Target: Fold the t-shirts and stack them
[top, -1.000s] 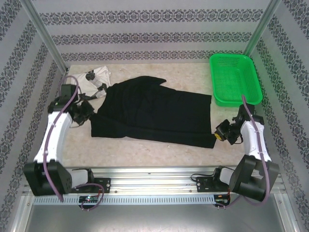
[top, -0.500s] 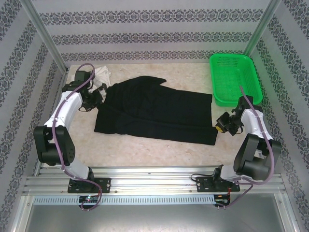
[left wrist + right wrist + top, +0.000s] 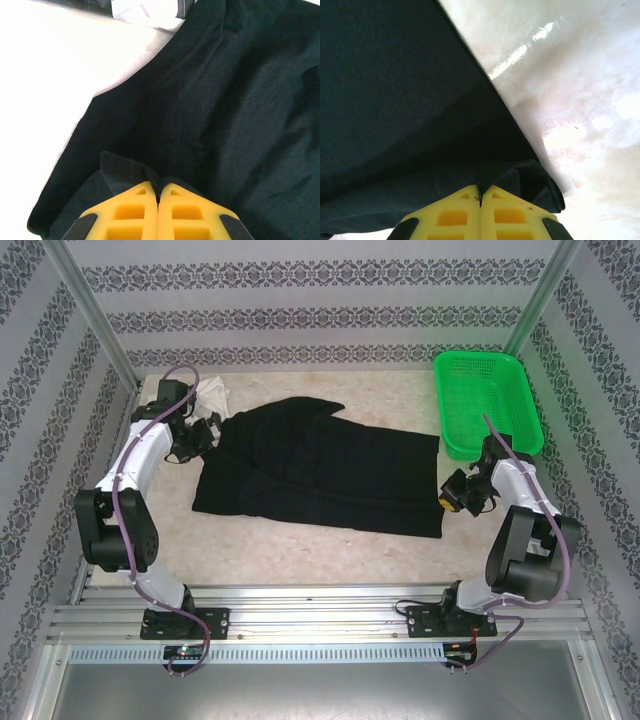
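Observation:
Next, my right gripper shifts slightly toward the shirt's middle and releases the shirt's near corner, as the black cloth already lies straight between both grippers.
The black t-shirt lies spread across the middle of the table, its collar end toward the left. My left gripper is shut on a pinch of black cloth at the shirt's left edge; the yellow fingers press together with fabric between them. My right gripper is shut on the shirt's near right corner, where the black cloth bunches over the closed yellow fingers. The white t-shirt lies crumpled at the back left, partly behind the left arm, and its white cloth shows beyond the black collar.
A green mesh basket stands at the back right, just beyond the right arm. Patterned walls close in the table on three sides. Bare marble tabletop runs along the near side in front of the shirt.
Both arms have reached farther back, dragging the black shirt's left edge and right corner away from the near edge. The near hem now lies straighter and farther from the rail.

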### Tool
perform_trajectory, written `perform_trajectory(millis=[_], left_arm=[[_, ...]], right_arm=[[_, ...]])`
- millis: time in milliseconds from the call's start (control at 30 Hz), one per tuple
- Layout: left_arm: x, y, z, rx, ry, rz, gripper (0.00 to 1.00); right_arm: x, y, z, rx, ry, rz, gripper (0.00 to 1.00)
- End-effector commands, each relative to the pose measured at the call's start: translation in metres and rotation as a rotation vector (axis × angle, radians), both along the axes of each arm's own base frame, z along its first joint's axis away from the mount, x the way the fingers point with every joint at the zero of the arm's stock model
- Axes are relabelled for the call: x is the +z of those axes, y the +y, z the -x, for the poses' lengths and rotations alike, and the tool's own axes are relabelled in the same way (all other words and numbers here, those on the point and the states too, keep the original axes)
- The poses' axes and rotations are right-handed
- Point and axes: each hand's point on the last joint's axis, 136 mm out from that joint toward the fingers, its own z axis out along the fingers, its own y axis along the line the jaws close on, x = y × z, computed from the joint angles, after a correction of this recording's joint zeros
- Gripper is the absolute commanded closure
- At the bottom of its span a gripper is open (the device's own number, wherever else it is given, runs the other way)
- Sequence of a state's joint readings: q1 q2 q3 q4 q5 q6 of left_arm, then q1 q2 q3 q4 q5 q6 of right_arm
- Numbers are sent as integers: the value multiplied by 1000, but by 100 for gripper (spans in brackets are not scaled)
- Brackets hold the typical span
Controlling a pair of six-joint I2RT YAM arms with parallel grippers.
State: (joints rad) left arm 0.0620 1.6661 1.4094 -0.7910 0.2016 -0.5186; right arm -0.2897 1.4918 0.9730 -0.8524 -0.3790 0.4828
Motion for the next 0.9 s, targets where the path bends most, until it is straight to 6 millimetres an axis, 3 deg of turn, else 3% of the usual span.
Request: perform_trajectory(millis=[0, 333, 500, 667, 700, 767, 800, 867], left_arm=[[11, 13, 1, 17, -45, -22, 100], [14, 19, -12, 39, -64, -13, 100], [2, 22, -21, 41, -40, -19, 100], [-9, 18, -43, 36, -63, 19, 100], [-8, 16, -48, 36, -75, 32, 95], [-1, 14, -59, 36, -111, 50, 57], [7, 14, -62, 42, -129, 54, 45], [32, 15, -62, 63, -172, 72, 28]], right_arm=[[3, 0, -9, 16, -14, 5, 100], [-7, 4, -23, 38, 6, -4, 99], [-14, 6, -33, 57, 23, 6, 98], [-16, -1, -49, 49, 11, 32, 96], [-16, -3, -52, 50, 10, 38, 92], [-12, -4, -60, 53, -1, 40, 76], [-8, -4, -64, 56, -21, 40, 71], [11, -3, -71, 68, -78, 56, 56]])
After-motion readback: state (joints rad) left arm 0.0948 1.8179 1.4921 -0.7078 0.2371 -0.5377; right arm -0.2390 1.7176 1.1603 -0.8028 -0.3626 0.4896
